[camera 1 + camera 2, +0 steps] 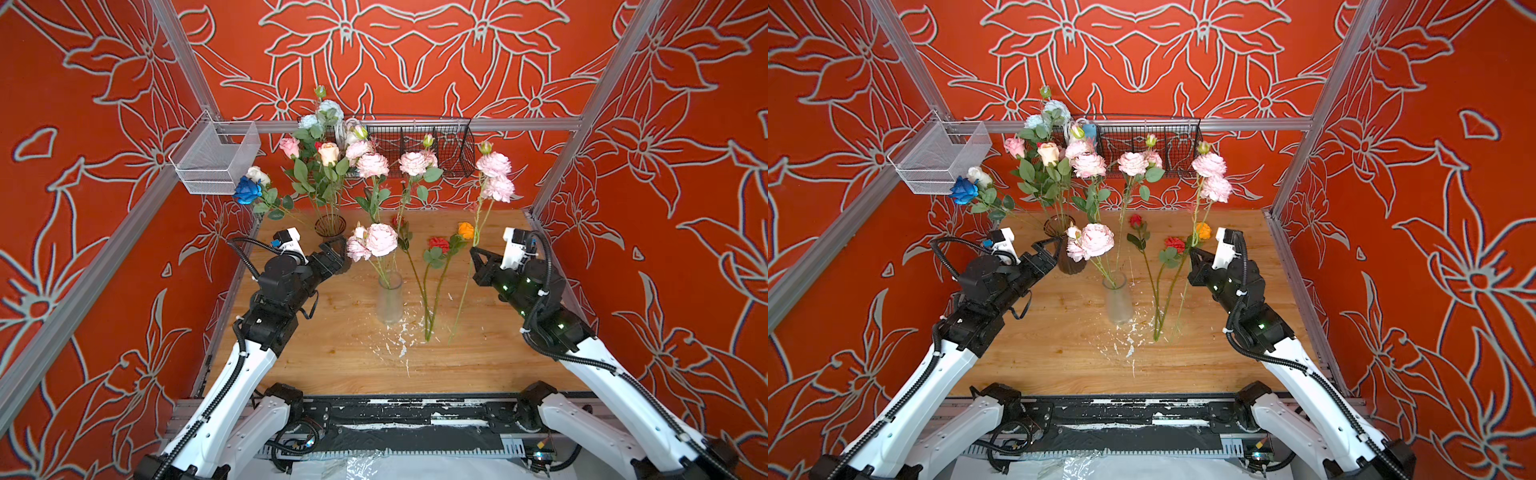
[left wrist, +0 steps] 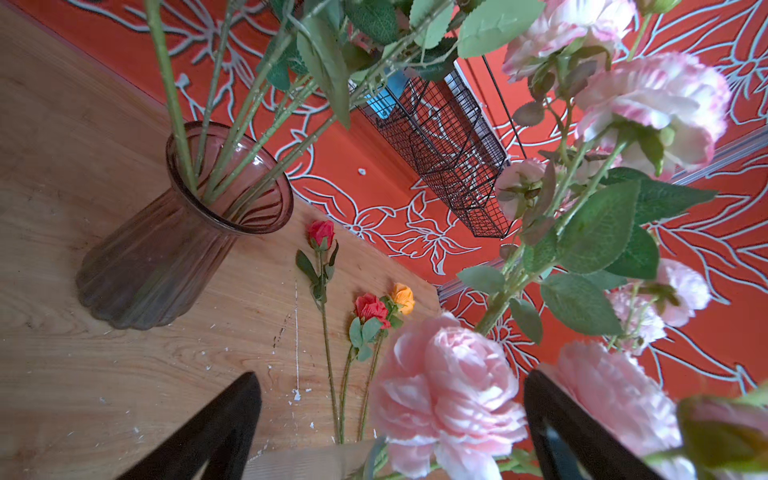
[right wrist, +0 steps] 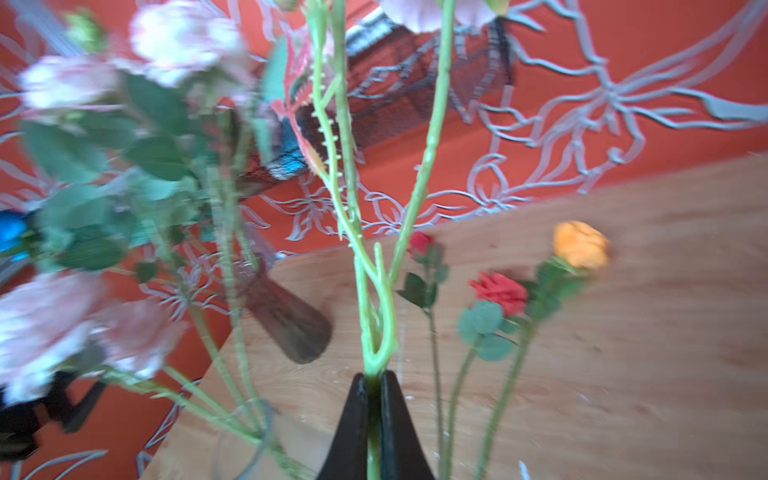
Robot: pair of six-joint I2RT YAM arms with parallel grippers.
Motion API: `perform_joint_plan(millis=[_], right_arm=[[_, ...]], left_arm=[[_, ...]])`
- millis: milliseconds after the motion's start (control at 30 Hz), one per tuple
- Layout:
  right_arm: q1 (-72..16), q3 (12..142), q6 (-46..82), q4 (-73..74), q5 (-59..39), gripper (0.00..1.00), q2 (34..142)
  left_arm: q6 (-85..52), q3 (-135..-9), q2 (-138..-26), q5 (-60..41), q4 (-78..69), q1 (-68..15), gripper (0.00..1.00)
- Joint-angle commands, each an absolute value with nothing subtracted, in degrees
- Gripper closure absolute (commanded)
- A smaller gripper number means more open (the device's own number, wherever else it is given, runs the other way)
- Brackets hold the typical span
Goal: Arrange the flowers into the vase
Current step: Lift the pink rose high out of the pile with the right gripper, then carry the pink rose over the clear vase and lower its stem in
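Observation:
My right gripper will go up across the roses, as the vase stands beyond them, then lower the peony's stem into the frosted vase's opening [image 1: 390,280] [image 3: 248,444] and release it.
A clear frosted vase [image 1: 390,301] [image 1: 1118,301] stands mid-table with pink peonies [image 1: 380,239] [image 2: 449,390] in it. My left gripper [image 1: 340,254] [image 2: 390,376] is open just left of those heads, with nothing between its fingers. My right gripper [image 1: 473,249] [image 3: 374,376] is shut on the green stem [image 3: 376,324] of a tall pink peony [image 1: 494,166], held upright and tilted. Its lower end hangs in the air above the table. Two red roses [image 1: 439,244] [image 1: 398,222] and an orange one [image 1: 466,230] lie flat between the vase and the right gripper.
A brown ribbed vase [image 1: 330,226] [image 2: 178,249] at the back holds several flowers. A blue rose [image 1: 247,191] leans out to the left. A white mesh basket [image 1: 216,160] hangs on the left rail and a black wire basket [image 1: 419,145] on the back rail. The wooden table [image 1: 332,353] bears white flecks.

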State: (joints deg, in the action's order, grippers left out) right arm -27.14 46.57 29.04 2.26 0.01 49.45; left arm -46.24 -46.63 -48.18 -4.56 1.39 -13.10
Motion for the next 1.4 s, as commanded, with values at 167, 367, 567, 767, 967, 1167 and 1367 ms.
perform_joint_plan(millis=[167, 367, 567, 767, 967, 1167, 1367], right_arm=[[-31.5, 55.6, 24.2, 15.1, 0.0, 1.0, 55.9], [-33.7, 64.4, 21.4, 21.0, -1.7, 1.0, 62.3], [-37.1, 74.6, 18.5, 23.0, -3.4, 1.0, 72.0], [-40.5, 73.9, 16.6, 27.8, -2.9, 1.0, 77.6], [-41.8, 74.6, 14.8, 30.6, -2.9, 1.0, 81.6], [-42.4, 70.7, 13.1, 32.0, -2.3, 1.0, 81.8], [-44.6, 62.2, 14.5, 31.8, -2.1, 0.95, 81.6]], left_arm=[[-41.9, -46.4, -42.5, 5.3, 3.3, -11.7, 0.0], [-43.3, -44.4, -39.6, 9.6, 2.6, -8.7, 0.0], [-44.3, -44.0, -37.8, 9.0, 2.1, -6.3, 0.01], [-45.9, -44.4, -38.7, 6.5, 2.3, -4.1, 0.01], [-46.8, -43.9, -39.2, 4.5, 1.1, -3.0, 0.01], [-47.0, -43.9, -39.6, 3.9, 1.1, -2.5, 0.01], [-47.6, -43.8, -40.1, 3.0, 0.9, -2.1, 0.01]])
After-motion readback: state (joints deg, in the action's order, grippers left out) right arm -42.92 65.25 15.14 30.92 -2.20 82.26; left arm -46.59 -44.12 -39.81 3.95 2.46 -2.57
